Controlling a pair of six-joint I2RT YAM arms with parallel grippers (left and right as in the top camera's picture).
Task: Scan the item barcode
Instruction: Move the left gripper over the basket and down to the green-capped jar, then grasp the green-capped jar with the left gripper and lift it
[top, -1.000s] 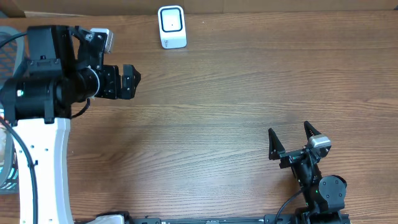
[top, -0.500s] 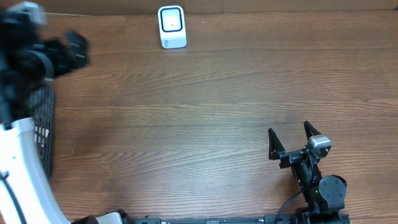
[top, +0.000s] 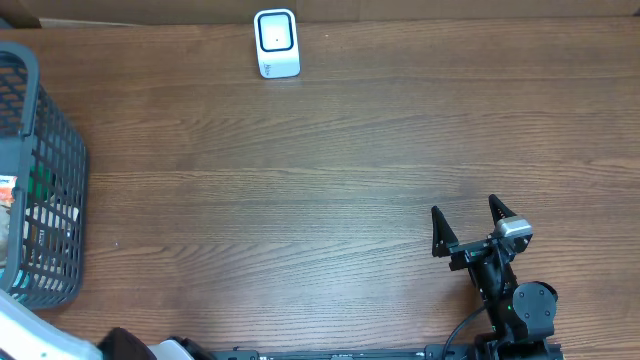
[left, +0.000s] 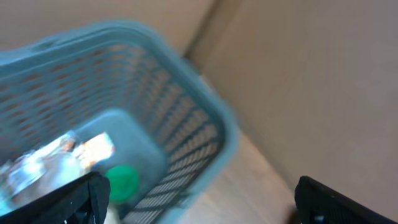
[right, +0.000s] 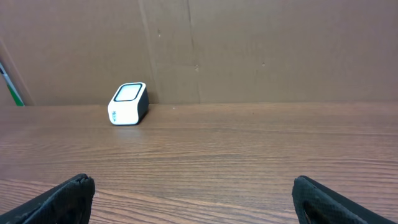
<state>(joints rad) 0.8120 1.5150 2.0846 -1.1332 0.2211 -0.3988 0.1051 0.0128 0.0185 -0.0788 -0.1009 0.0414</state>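
My left gripper moves outward and down into the basket over the green round item (top: 40, 182) (left: 122, 182) next, since that item lies below and outward of it.
The white barcode scanner (top: 277, 43) stands at the table's far edge, and the right wrist view shows the scanner (right: 128, 104) against a cardboard wall. A grey-blue mesh basket (top: 50, 150) sits at the left edge. The left wrist view is blurred and looks down into the basket (left: 205, 106), where a green round item (left: 121, 182) and a clear crinkled package (left: 56, 158) lie. My left gripper (left: 199, 196) hangs open above the basket's near corner, holding nothing. It is out of the overhead view. My right gripper (top: 468, 225) rests open and empty at the near right.
Bare brown wood spans the table between the basket and the right arm (top: 515, 300). A cardboard wall (right: 261, 50) runs along the far edge. Part of the left arm's white link (top: 30, 335) shows at the near left corner.
The left arm has swung left and mostly out of the overhead view, uncovering the basket. The right arm has not moved.
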